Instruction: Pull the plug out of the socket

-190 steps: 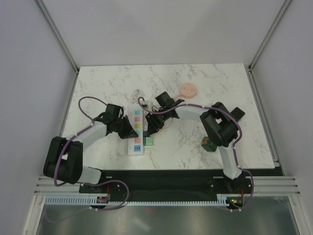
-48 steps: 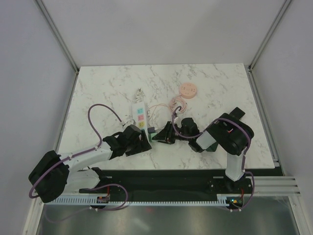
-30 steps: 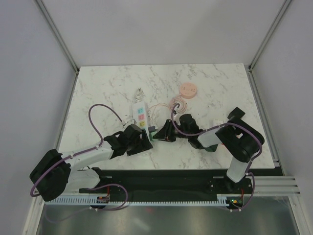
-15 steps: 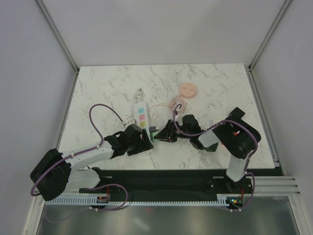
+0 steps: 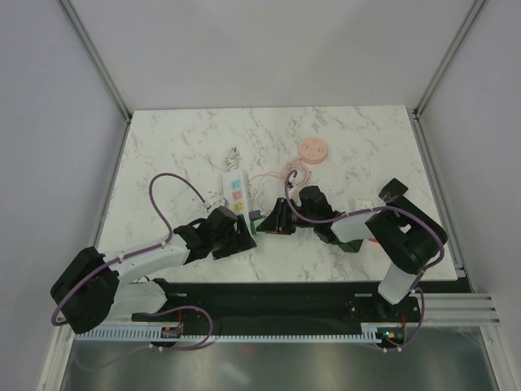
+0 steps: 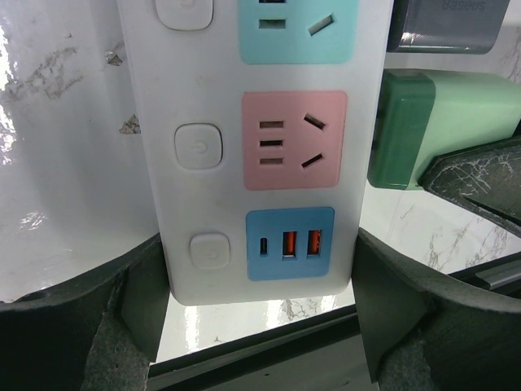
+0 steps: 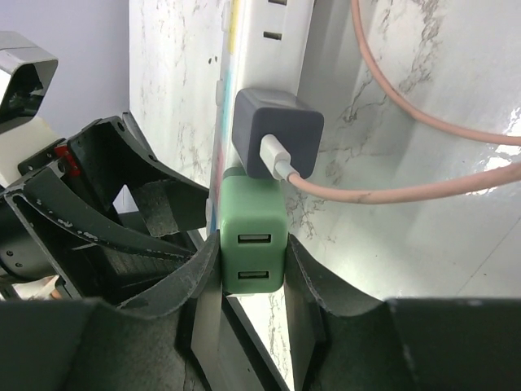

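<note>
Open marble lies to my right gripper's right in the top view, so next my right gripper should draw away from the strip and release the green plug [image 5: 257, 220] there.
The socket [image 5: 234, 189] is a long white power strip lying lengthwise on the marble table. Its blue and pink outlets [image 6: 293, 140] face up in the left wrist view. My left gripper [image 5: 234, 238] [image 6: 259, 277] clamps the strip's near end, a finger pressed against each long side. A green plug [image 5: 257, 220] [image 7: 252, 236] [image 6: 435, 129] with two USB ports butts against the strip's right side. My right gripper [image 5: 270, 221] [image 7: 252, 265] is shut on this plug from both sides. The prongs are hidden.
A grey plug [image 7: 277, 134] with a pink cable [image 7: 407, 191] sits on the strip's side just beyond the green one. The cable coils [image 5: 295, 173] toward a round pink disc [image 5: 313, 149]. A small white item [image 5: 361, 204] lies by the right arm.
The right arm's elbow has swung a little to the right. Both grippers, the strip and the green plug have shifted too.
</note>
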You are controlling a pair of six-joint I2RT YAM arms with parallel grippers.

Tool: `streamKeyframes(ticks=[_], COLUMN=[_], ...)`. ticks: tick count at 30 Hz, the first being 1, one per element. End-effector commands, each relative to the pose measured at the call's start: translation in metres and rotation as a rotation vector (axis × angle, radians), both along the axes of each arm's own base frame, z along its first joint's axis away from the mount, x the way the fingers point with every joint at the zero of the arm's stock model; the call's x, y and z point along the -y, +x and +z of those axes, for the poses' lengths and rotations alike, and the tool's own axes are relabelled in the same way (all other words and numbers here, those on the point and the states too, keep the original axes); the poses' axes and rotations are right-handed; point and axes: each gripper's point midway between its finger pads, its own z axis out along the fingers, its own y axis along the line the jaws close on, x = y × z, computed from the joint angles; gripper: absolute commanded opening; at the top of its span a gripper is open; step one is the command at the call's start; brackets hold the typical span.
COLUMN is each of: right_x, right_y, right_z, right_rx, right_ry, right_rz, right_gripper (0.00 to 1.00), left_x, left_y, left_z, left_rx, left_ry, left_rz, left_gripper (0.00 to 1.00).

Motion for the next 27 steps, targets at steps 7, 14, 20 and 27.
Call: streamKeyframes(ticks=[7,14,20,27], right_x=[0.002,0.004,0.036,0.025], right_y=[-0.017,-0.019,-0.006,-0.019], right_z=[-0.007,-0.010,-0.039,-0.012], right_rx=[-0.061,-0.057,0.018,-0.077], right_ry=[0.106,0.135,-0.213,0.091], right_rz=[0.048,0.058,-0.022,0.024], right_gripper=[0.00,0.00,0.00,0.00], left_x=[-0.038,-0.038,-0.038,-0.039], left_y=[-0.033,-0.034,-0.033,-0.035], left_z=[-0.041,-0.040,-0.040,-0.041], left_rx=[-0.149,-0.148,-0.148,-0.153], left_ry=[0.153,0.147,0.145,0.147], left_rz=[0.044,0.044,0.047,0.045], left_gripper=[0.02,0.02,0.02,0.02])
